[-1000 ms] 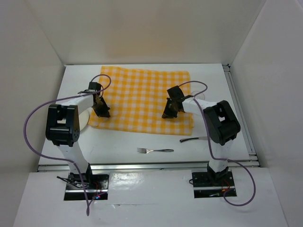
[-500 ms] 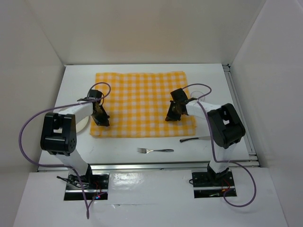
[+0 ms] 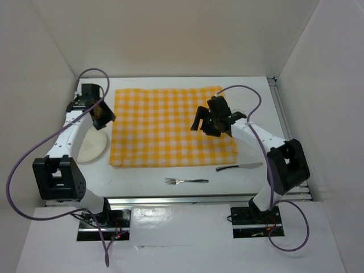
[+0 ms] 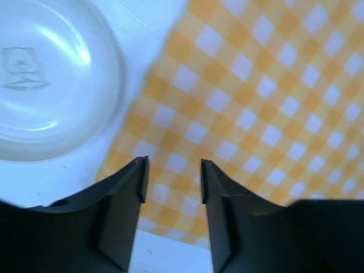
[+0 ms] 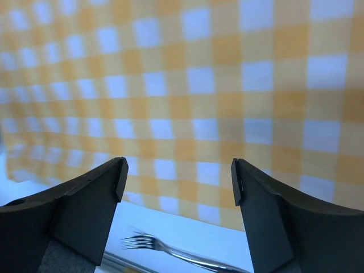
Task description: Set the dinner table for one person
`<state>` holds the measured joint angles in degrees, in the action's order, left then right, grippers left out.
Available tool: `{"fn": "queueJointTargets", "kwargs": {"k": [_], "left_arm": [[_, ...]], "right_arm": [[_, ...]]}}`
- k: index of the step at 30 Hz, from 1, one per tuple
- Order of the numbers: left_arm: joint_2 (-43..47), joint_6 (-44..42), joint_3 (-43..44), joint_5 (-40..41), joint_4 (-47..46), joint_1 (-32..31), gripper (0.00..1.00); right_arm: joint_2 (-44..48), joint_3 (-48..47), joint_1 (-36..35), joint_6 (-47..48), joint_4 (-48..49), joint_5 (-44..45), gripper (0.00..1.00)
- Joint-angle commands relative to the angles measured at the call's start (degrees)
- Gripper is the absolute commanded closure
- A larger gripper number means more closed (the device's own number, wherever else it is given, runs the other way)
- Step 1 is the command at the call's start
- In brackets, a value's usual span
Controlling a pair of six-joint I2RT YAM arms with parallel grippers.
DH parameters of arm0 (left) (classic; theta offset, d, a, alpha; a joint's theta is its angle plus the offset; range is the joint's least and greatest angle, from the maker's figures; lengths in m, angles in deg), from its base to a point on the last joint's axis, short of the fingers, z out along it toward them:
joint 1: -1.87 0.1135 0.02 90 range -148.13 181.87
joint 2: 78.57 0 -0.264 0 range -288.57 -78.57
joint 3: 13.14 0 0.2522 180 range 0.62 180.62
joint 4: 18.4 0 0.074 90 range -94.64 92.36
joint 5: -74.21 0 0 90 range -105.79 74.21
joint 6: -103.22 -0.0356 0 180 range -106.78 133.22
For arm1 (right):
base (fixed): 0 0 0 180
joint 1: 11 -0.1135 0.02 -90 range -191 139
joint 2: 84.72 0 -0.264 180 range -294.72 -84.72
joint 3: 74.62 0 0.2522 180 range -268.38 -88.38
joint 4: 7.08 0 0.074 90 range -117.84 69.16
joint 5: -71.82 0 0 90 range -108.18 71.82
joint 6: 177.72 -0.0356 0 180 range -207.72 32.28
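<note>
My left gripper should move back and down across the plate (image 4: 51, 79), onto the plate's rim farthest from the cloth (image 3: 170, 128).
The dinner table (image 3: 142, 177) is a white top with a yellow-and-white checked cloth (image 3: 170, 128) spread flat across its middle. My left gripper (image 3: 104, 115) hangs open above the cloth's left edge, holding nothing. In the left wrist view the gripper (image 4: 173, 170) is over the cloth (image 4: 256, 102), beside a white plate (image 4: 51, 79). My right gripper (image 3: 206, 124) is open above the right half of the cloth, also holding nothing. The right wrist view has that gripper (image 5: 179, 176) over the cloth (image 5: 187, 85) with a fork (image 5: 170, 250) below.
The white plate (image 3: 92, 147) lies left of the cloth. A fork (image 3: 186, 181) and a knife (image 3: 239, 167) lie on the table near the front. Silver rails (image 3: 170, 199) run along the front and right edges. White walls enclose the table.
Both grippers have opened, let go of the cloth and lifted away. The left one moved back and left, the right one almost straight up. The cloth now lies flat.
</note>
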<state>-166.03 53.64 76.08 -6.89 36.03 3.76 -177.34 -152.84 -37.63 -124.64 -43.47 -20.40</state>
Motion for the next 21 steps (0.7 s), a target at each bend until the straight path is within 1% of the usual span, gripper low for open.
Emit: {"fn": "queueJointTargets", "kwargs": {"k": [1, 2, 3, 4, 5, 6, 9, 10, 12, 13, 14, 17, 21], "left_arm": [[2.55, 0.87, -1.88, 2.95, 4.94, 8.11, 0.4], [3.08, 1.84, -2.77, 2.96, 4.95, 10.22, 0.27], [3.09, 2.9, -3.73, 3.74, 6.52, 14.68, 0.21], [3.96, 4.12, -6.0, 3.75, 6.53, 16.9, 0.13], [4.57, 4.66, -7.33, 3.75, 6.53, 18.83, 0.02], [5.28, 4.66, -8.48, 3.75, 5.84, 22.33, 0.0], [4.67, 6.5, -12.43, 2.43, 5.04, 26.84, 0.0], [4.67, 6.51, -13.4, 1.82, 4.17, 29.46, 0.04], [4.67, 7.3, -16.3, 1.03, 2.06, 32.11, 0.08], [4.67, 8.0, -16.92, 1.03, 2.05, 32.12, 0.09], [5.19, 8.0, -18.41, 1.02, -0.13, 32.12, 0.13], [5.81, 8.53, -19.56, 1.55, -2.43, 32.65, 0.17], [3.35, 11.16, -21.4, 2.07, -3.39, 33.18, 0.18]], "right_arm": [[3.85, -4.61, -0.96, 3.43, 2.42, -2.43, 0.14], [3.85, -5.4, -0.96, 3.44, 2.42, -2.44, 0.14], [3.85, -5.41, -0.96, 4.05, 1.9, -3.22, 0.14], [3.85, -5.41, -1.57, 4.06, 1.89, -4.01, 0.14], [4.55, -4.88, -1.58, 4.06, 1.89, -4.54, 0.14], [5.16, -4.36, -1.58, 4.06, 1.89, -4.55, 0.14], [5.96, -2.25, -1.58, 4.58, 3.03, -6.74, 0.13], [6.57, -2.24, -1.58, 4.58, 3.03, -6.75, 0.13], [7.1, -1.71, -1.58, 5.11, 3.03, -6.75, 0.13], [7.62, -1.71, -1.58, 5.11, 2.51, -7.27, 0.13], [7.63, -1.19, -1.58, 5.11, 2.51, -7.27, 0.13], [7.63, -1.19, -1.58, 5.73, 2.51, -7.27, 0.13], [7.1, -1.19, -1.58, 5.73, 1.98, -7.89, 0.13]]}}
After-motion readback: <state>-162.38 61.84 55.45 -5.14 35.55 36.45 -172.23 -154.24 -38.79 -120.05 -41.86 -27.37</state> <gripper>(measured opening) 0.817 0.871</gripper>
